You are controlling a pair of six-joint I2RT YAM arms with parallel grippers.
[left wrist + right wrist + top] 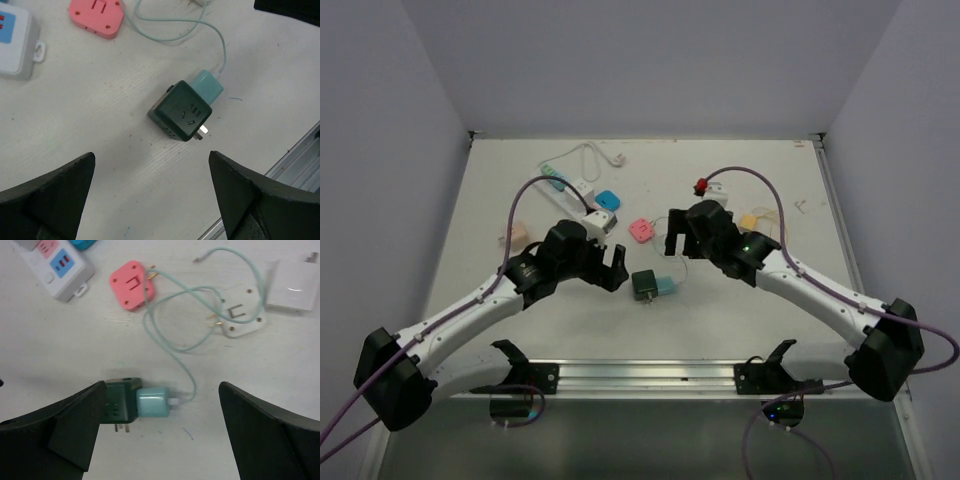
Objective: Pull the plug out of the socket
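Note:
The charger fills another side of the dark green cube, so my left gripper must next turn and lower over the cube, astride its prong side and the opposite side.
The socket [575, 187], a long white power strip with pink and blue outlet faces, lies at the back left, and its end shows in both wrist views [15, 40] [57, 265]. The plug [644, 284], a dark green cube with bare metal prongs, lies on the table apart from the strip [182, 112] [120, 400]. A teal charger [154, 401] with a pale green cord sits in its side. My left gripper [151, 155] hovers open just left of the cube. My right gripper [162, 385] hangs open above it, holding nothing.
A pink adapter [641, 230] and a white adapter [240, 320] lie behind the cube, tangled in the green cord. A white charger [292, 287], a red plug [701, 186] and a blue adapter [607, 199] lie farther back. An aluminium rail [650, 375] runs along the near edge.

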